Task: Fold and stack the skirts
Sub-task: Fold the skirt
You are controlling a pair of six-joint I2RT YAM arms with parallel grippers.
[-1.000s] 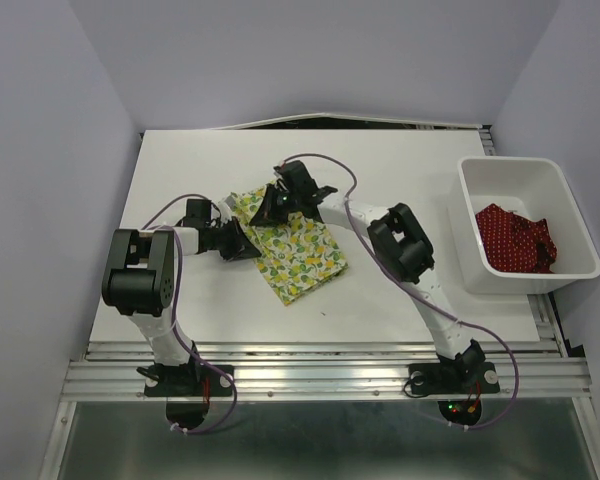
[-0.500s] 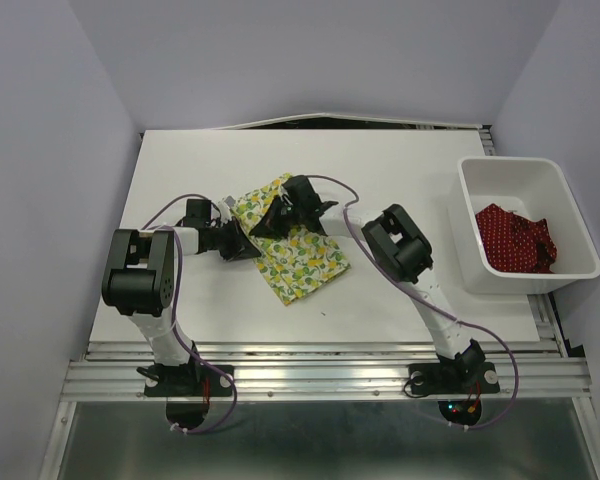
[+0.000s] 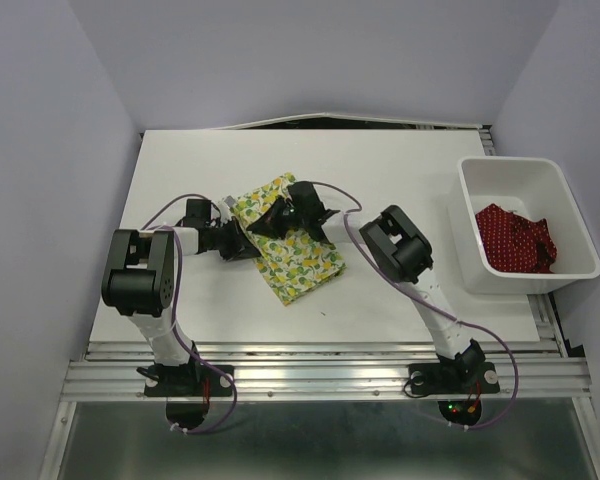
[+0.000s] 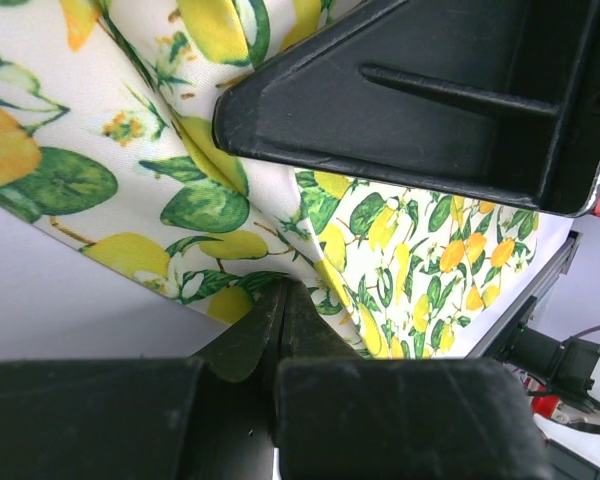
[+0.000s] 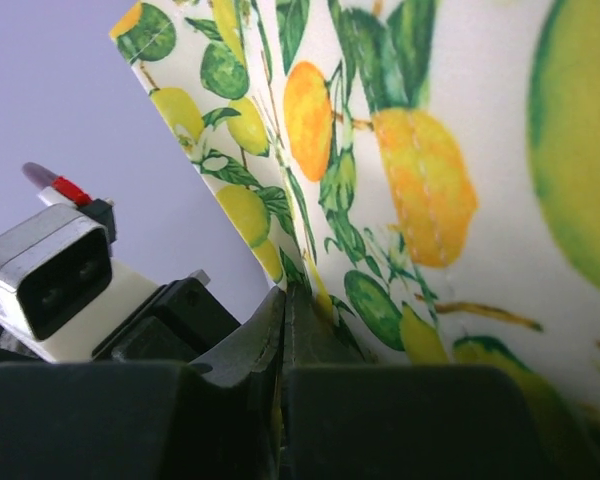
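Note:
The skirt's fold stands up, so I next must move my left gripper outward and left in the top view toward the lemon-print skirt's far corner (image 3: pixel 233 204) and release.
The lemon-print skirt (image 3: pixel 298 252) lies partly folded in the middle of the table, its far-left part lifted. My left gripper (image 3: pixel 247 243) is shut on its left edge; in the left wrist view the jaws meet on the cloth (image 4: pixel 281 292). Close beside it, my right gripper (image 3: pixel 267 222) is shut on a raised fold of the same skirt (image 5: pixel 430 150), pinched at the jaw tips (image 5: pixel 286 293). The red dotted skirt (image 3: pixel 516 240) sits crumpled in the white bin (image 3: pixel 509 165) at the right.
The right arm's body (image 4: pixel 430 100) reaches in from the right side of the table. The left wrist's connector (image 5: pixel 50 268) shows close in the right wrist view. The table's back edge (image 3: pixel 310 128) meets the wall.
My right gripper has carried the lifted fold of the lemon skirt toward the near left, closer to the left gripper. The left arm has stayed put.

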